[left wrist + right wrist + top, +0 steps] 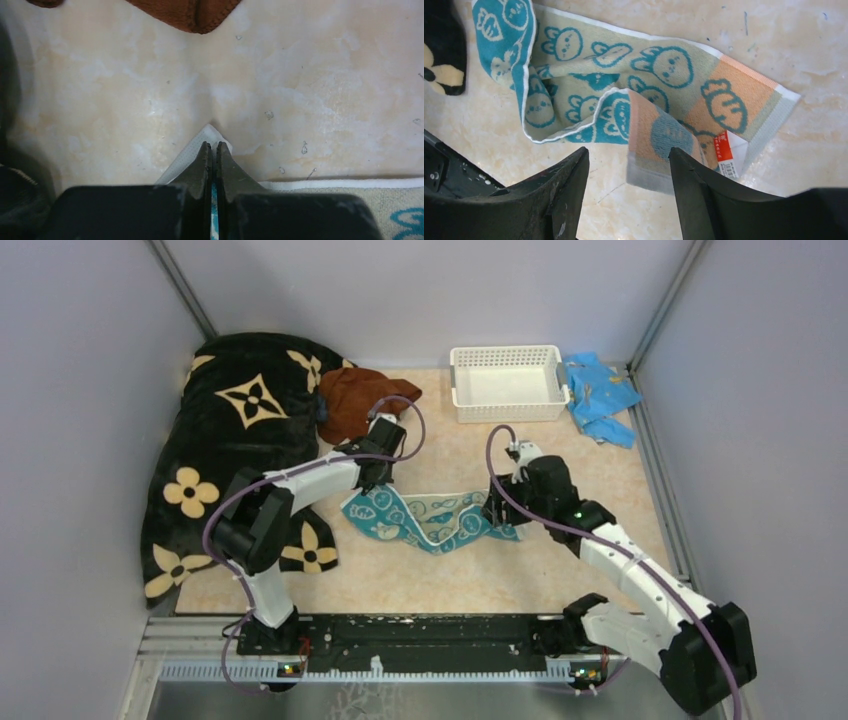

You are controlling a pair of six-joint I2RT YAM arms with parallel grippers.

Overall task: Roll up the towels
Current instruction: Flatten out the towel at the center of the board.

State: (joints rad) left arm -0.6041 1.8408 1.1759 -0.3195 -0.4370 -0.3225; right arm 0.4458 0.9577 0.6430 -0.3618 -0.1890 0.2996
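Observation:
My right gripper lowers onto the orange folded-over edge of the towel next, fingers on either side of it, because that edge already lies between the open fingers.
The teal-and-white patterned towel (430,520) lies crumpled and partly folded on the table's middle. My left gripper (374,483) is at its left end, shut on a white-edged corner (192,156), with teal cloth showing between the closed jaws of the left gripper (211,146). My right gripper (497,510) hovers over the towel's right end, and in its wrist view the right gripper (629,154) is open with a folded orange-and-grey corner (659,150) just beyond the fingertips. The rust-brown towel (358,400) sits bunched at the back left, its edge (192,14) ahead of the left gripper.
A big black blanket with tan flowers (235,430) covers the left side and shows at the edge of the right wrist view (441,55). A white basket (462,400) stands at the back, with a bright light-blue cloth (600,395) to its right. Grey walls surround the table.

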